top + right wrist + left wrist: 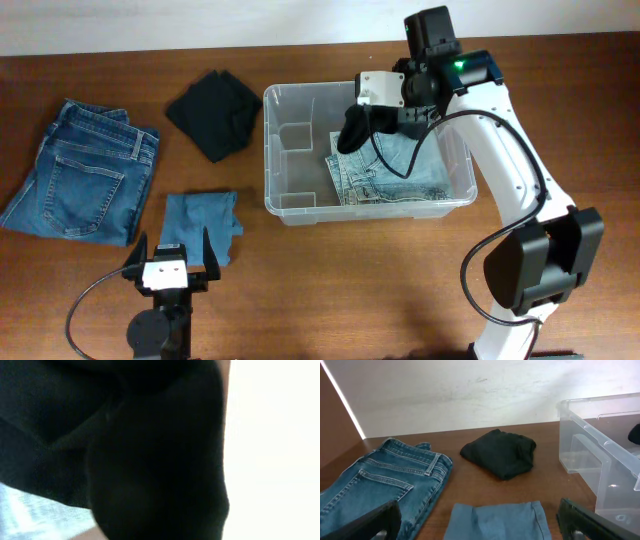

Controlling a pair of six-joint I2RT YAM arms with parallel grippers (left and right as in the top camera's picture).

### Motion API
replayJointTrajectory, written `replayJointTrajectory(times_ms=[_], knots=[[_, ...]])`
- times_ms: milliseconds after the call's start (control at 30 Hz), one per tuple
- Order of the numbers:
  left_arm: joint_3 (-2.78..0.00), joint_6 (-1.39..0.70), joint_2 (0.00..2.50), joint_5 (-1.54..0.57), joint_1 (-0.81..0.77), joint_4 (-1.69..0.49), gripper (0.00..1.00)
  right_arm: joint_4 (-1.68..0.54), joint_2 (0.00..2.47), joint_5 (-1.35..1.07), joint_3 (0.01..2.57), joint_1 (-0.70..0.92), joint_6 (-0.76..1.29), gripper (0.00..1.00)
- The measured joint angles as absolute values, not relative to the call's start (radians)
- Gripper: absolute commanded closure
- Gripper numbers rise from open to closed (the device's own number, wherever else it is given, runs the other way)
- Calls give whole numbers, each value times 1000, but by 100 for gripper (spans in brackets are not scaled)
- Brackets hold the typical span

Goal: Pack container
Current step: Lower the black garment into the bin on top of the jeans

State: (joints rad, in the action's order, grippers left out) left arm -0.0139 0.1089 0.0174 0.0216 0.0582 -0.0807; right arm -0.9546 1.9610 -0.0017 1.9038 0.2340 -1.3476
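Note:
I will draw my right gripper back and down over the middle of the light jeans next, since the black cloth still hangs by the container's far side.
The clear container stands at the middle of the table, and its near corner shows in the left wrist view. Folded light jeans lie in its right half. My right gripper hangs over the container, shut on a black cloth that dangles above the jeans. That cloth fills the right wrist view and hides the fingers. My left gripper stands open near the front edge, just short of a light blue cloth, with nothing between its fingers.
Another black garment lies folded left of the container. Dark blue jeans lie folded at the far left. Nothing stands in the container's left half.

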Motion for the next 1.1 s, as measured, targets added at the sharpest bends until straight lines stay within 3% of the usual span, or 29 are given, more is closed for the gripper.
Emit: replayJointTrajectory(times_ms=[200, 833, 900, 1100], knots=[[-14, 109, 17, 22, 58, -81, 0, -950, 1961, 19, 1904, 239, -1347, 96], [-14, 109, 17, 22, 58, -81, 0, -1293, 1961, 22, 1904, 239, -1257, 96], [-14, 109, 17, 22, 58, -81, 0, -1332, 1961, 21, 1904, 239, -1246, 88], [-14, 109, 17, 22, 58, -81, 1, -1370, 1961, 6, 1904, 239, -1201, 50]])
